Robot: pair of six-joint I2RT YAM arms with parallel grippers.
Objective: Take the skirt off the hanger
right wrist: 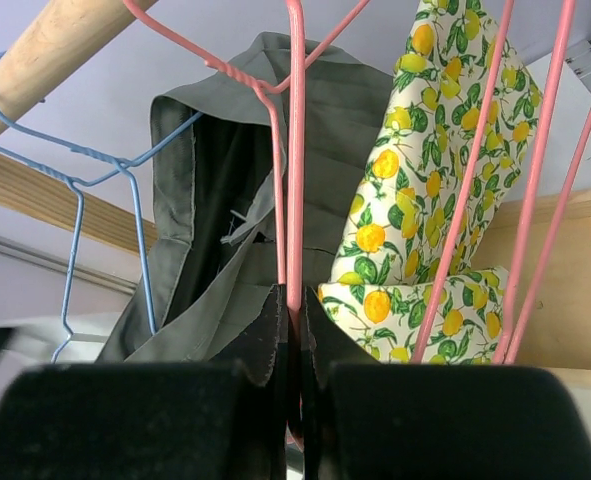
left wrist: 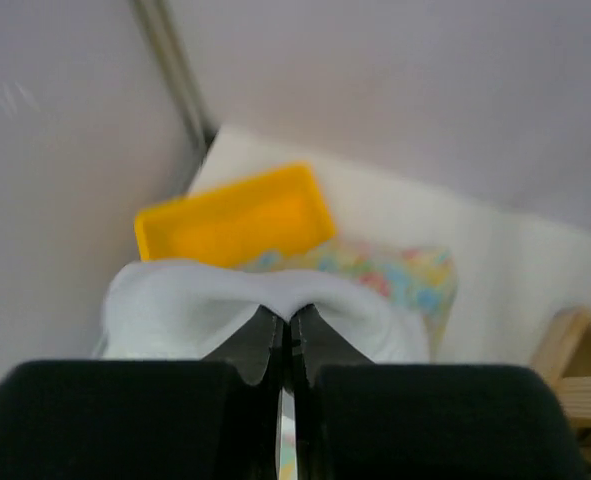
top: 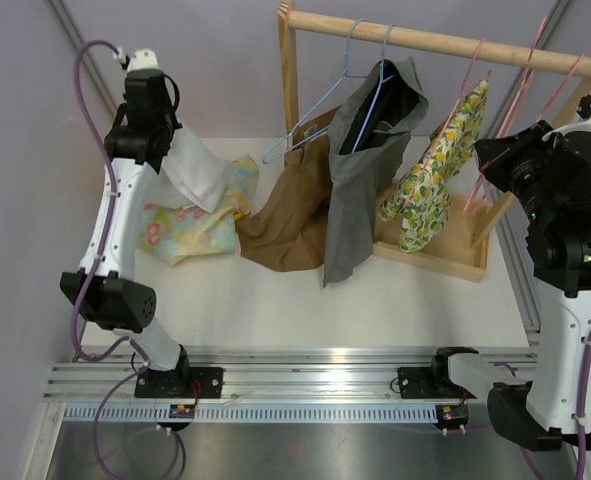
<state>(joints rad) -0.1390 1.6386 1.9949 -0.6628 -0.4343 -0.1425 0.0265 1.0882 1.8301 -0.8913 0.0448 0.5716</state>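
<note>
The wire (right wrist: 295, 150) is in my right gripper with its hook raised over the wooden rod, so next I will lower the gripper to seat the hook there and release it.
A white skirt (top: 197, 172) hangs from my left gripper (top: 165, 135), which is shut on its upper edge above the left of the table; in the left wrist view the cloth (left wrist: 165, 300) bulges over the closed gripper (left wrist: 287, 318). My right gripper (top: 485, 158) is shut on the wire of an empty pink hanger (top: 472, 196) that hangs on the wooden rod (top: 445, 42). The right wrist view shows the gripper (right wrist: 294, 300) clamped on that pink wire (right wrist: 295, 150). The skirt is clear of the hanger.
A lemon-print garment (top: 435, 170) and a grey garment (top: 360, 170) (top: 290, 215) hang on the rack on pink and blue hangers (right wrist: 75, 200), and a brown garment lies crumpled below. A floral cloth (top: 180, 228) lies under the skirt. A yellow bin (left wrist: 235, 215) sits at the far left corner.
</note>
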